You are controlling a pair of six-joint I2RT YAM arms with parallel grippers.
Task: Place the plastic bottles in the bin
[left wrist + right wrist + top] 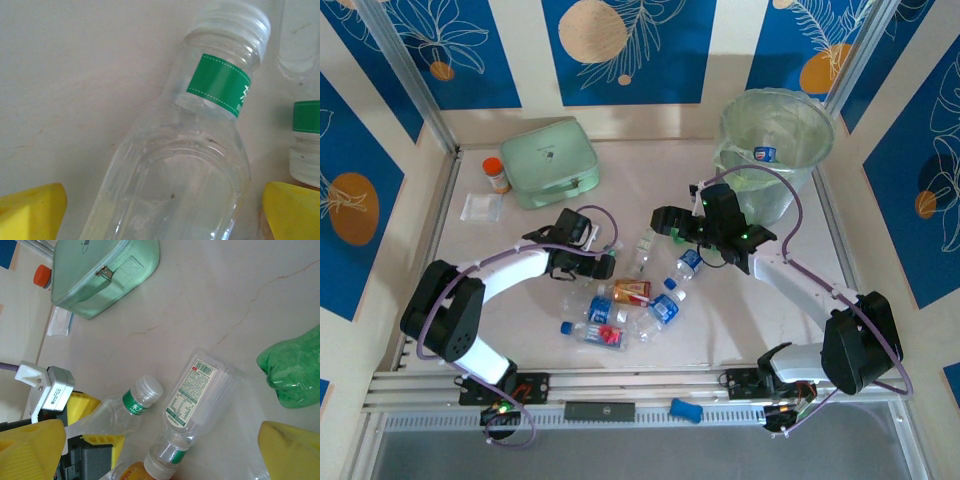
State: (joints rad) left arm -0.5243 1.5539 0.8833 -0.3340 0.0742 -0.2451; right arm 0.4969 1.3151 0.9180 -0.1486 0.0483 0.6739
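The clear bottle's body (172, 195) is just below my left gripper, between its open fingers, so I should lower it around the body next and close the gap on each side.
Several plastic bottles lie in a loose cluster mid-table (650, 295). My left gripper (603, 262) (160, 215) is open and down at the table. A clear bottle with a green neck band (175, 170) (131, 409) lies between its yellow fingers (30, 210), apart from both. My right gripper (665, 222) (160, 440) hangs open above a clear bottle with a white printed label (200, 387). A crumpled green bottle (292, 372) lies just beyond its right finger (290, 450). The bin (790, 185), round and translucent, stands at the far right with one blue-labelled bottle (765, 154) inside.
A mint-green zip case (552, 160) (105, 270) sits at the back left, with an orange-capped jar (496, 174) (42, 276) and a small white packet (480, 207) beside it. An orange-labelled bottle (630, 291) lies by the left gripper. Metal rails frame the table (840, 220).
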